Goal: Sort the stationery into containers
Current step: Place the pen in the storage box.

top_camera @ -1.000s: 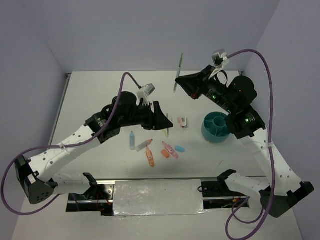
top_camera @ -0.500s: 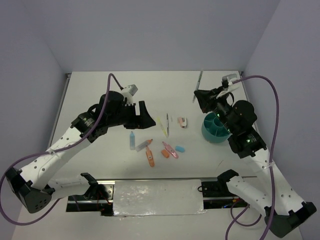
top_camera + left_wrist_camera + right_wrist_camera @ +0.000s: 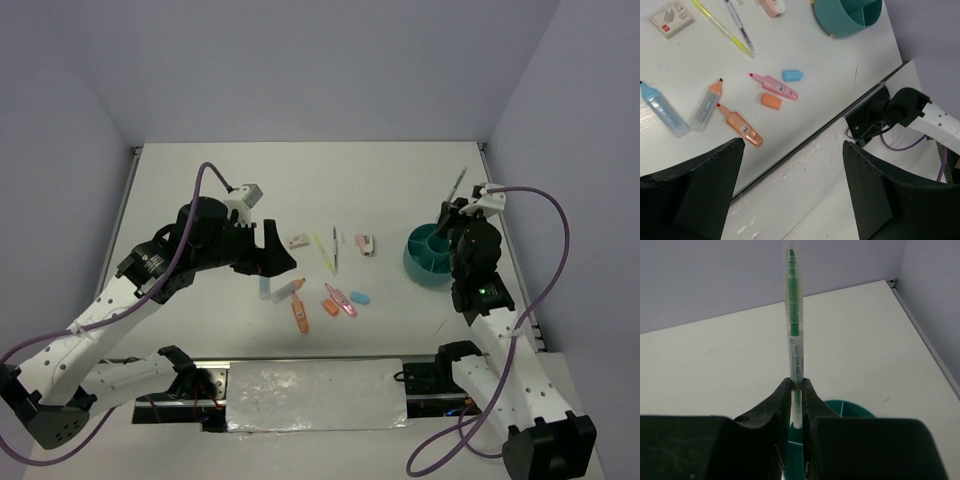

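Note:
I need to move my right gripper down over the teal cup's inside (image 3: 430,249) (image 3: 796,436) and open it, because the thin green pen is still held in my fingers high above the teal cup.
My right gripper (image 3: 798,385) is shut on a thin green pen (image 3: 794,330) that stands upright over the teal cup (image 3: 850,407). From above, the pen (image 3: 458,185) sticks up from that gripper (image 3: 447,222) at the far rim of the cup (image 3: 418,268). My left gripper (image 3: 278,255) is open and holds nothing, hovering left of the stationery. Below it lie a light blue tube (image 3: 662,110), two orange highlighters (image 3: 706,105) (image 3: 740,126), a pink highlighter (image 3: 774,85), a blue cap (image 3: 792,75), an orange cap (image 3: 771,100), a yellow pen (image 3: 722,27), a grey pen (image 3: 740,27) and a small eraser (image 3: 672,18).
A pink-white item (image 3: 366,244) lies between the pens and the cup. The table's near edge carries a black rail with a foil-covered plate (image 3: 315,395). Walls close the table in at the left, back and right.
My left gripper has stayed open and drawn back to the left, and a small eraser now shows where it was. My right gripper has carried the green pen rightwards to above the cup.

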### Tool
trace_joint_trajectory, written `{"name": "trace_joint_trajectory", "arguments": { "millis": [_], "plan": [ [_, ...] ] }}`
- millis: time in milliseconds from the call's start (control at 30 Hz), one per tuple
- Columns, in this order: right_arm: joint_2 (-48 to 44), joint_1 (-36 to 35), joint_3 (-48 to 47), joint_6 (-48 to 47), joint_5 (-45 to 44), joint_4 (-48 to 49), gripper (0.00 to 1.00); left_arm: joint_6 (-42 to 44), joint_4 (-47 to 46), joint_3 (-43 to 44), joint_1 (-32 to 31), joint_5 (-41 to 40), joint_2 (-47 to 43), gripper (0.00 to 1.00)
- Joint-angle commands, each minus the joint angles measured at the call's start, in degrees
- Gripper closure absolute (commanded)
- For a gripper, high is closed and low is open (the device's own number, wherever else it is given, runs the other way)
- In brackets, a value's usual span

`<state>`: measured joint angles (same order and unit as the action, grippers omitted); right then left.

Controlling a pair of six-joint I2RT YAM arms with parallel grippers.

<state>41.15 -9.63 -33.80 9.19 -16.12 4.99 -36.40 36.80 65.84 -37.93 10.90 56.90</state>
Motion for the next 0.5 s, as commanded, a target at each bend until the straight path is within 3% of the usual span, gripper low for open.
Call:
{"name": "trace_joint_trajectory", "arguments": {
  "millis": [0,467],
  "plan": [
    [0.60,2.59,1.54,2.14,-0.58,5.20,1.00,1.42,0.38,-1.24,0.23,2.11,-1.36,0.07],
    [0.42,4.97,10.95,5.75,-2.69,8.01,1.00,2.65,1.87,-2.12,0.23,2.46,-3.03,0.05]
  ]
}}
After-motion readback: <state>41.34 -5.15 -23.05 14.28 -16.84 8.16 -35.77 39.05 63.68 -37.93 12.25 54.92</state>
